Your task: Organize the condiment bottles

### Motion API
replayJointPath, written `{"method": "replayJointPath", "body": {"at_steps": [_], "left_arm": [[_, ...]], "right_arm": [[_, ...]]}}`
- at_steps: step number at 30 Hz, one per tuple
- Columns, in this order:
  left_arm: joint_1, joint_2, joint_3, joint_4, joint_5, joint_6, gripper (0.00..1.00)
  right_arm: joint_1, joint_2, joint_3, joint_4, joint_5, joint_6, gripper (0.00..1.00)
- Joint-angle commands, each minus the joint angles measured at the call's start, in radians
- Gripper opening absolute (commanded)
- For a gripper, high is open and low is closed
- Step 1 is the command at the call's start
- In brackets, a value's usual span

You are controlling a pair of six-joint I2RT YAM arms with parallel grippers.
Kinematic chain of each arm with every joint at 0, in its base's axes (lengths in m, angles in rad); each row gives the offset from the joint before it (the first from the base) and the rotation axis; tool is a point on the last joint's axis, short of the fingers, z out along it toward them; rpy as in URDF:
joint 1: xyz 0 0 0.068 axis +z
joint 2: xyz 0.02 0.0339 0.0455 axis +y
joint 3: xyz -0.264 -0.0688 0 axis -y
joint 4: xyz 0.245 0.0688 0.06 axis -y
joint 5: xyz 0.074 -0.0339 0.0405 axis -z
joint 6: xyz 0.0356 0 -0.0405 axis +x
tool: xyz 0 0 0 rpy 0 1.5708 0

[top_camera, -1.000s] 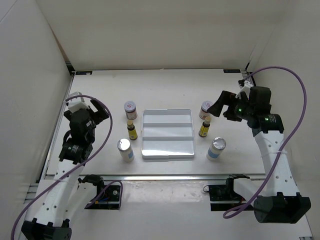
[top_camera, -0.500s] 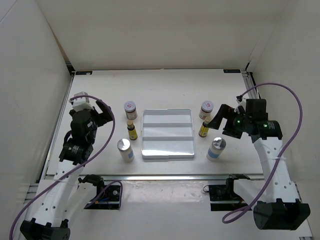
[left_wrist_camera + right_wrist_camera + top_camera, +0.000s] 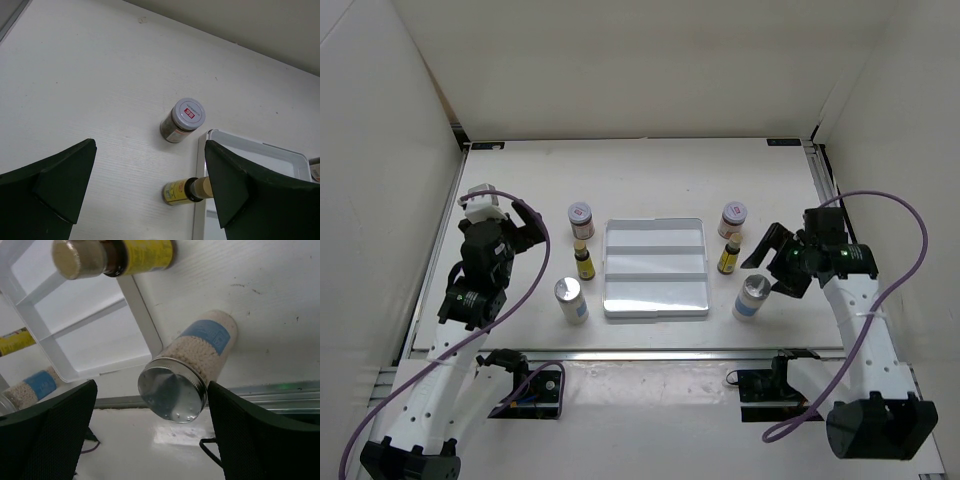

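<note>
I need to slide my right gripper's open fingers down and toward the silver-capped bottle (image 3: 750, 300) (image 3: 201, 350) next, past its cap, and close them, as the bottle's body is still beyond them.
Six condiment bottles stand around the white tray (image 3: 606, 270). To its left are a squat jar (image 3: 580, 213), a slim yellow-labelled bottle (image 3: 584, 262) and a silver-capped whitish bottle (image 3: 569, 298). On its right stand a jar (image 3: 732, 215), a yellow bottle (image 3: 728, 256) and a silver-capped bottle (image 3: 752, 296). My right gripper (image 3: 767, 272) is open just right of that silver-capped bottle (image 3: 200, 355), whose cap sits between the spread fingers without touching them. My left gripper (image 3: 525, 225) hangs open and empty, left of the jar (image 3: 182, 120) and the yellow bottle (image 3: 182, 191).
The divided tray (image 3: 145, 320) holds nothing. White walls close in the table on three sides. A metal rail (image 3: 650, 352) runs along the near edge, close in front of the right silver-capped bottle. The right arm's purple cable (image 3: 910, 250) loops out to the right.
The right gripper has swung from beside the right jar toward the near edge and now straddles the right silver-capped bottle. The left gripper shifted slightly, then held still.
</note>
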State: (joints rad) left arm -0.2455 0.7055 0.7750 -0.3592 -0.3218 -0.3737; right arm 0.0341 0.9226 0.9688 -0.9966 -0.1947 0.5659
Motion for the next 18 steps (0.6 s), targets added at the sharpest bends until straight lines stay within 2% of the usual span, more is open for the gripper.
{"method": "replayJointPath", "body": {"at_steps": [1, 4, 7, 11, 18], "left_arm": [[-0.005, -0.012, 0.015, -0.006, -0.005, 0.015, 1.0], [-0.005, -0.012, 0.015, -0.006, -0.005, 0.015, 1.0], [-0.005, -0.012, 0.015, -0.006, -0.005, 0.015, 1.0], [-0.005, -0.012, 0.015, -0.006, -0.005, 0.015, 1.0], [-0.005, -0.003, 0.015, -0.006, -0.005, 0.015, 1.0]], "right_arm": [[0.001, 0.059, -0.008, -0.014, -0.003, 0.077, 0.93], [0.012, 0.068, -0.03, 0.0, 0.021, 0.077, 0.9], [0.036, 0.079, -0.03, -0.016, 0.089, 0.077, 1.0], [0.058, 0.079, -0.03, -0.036, 0.162, 0.068, 1.0], [0.098, 0.14, -0.062, -0.036, 0.193, 0.104, 0.97]]}}
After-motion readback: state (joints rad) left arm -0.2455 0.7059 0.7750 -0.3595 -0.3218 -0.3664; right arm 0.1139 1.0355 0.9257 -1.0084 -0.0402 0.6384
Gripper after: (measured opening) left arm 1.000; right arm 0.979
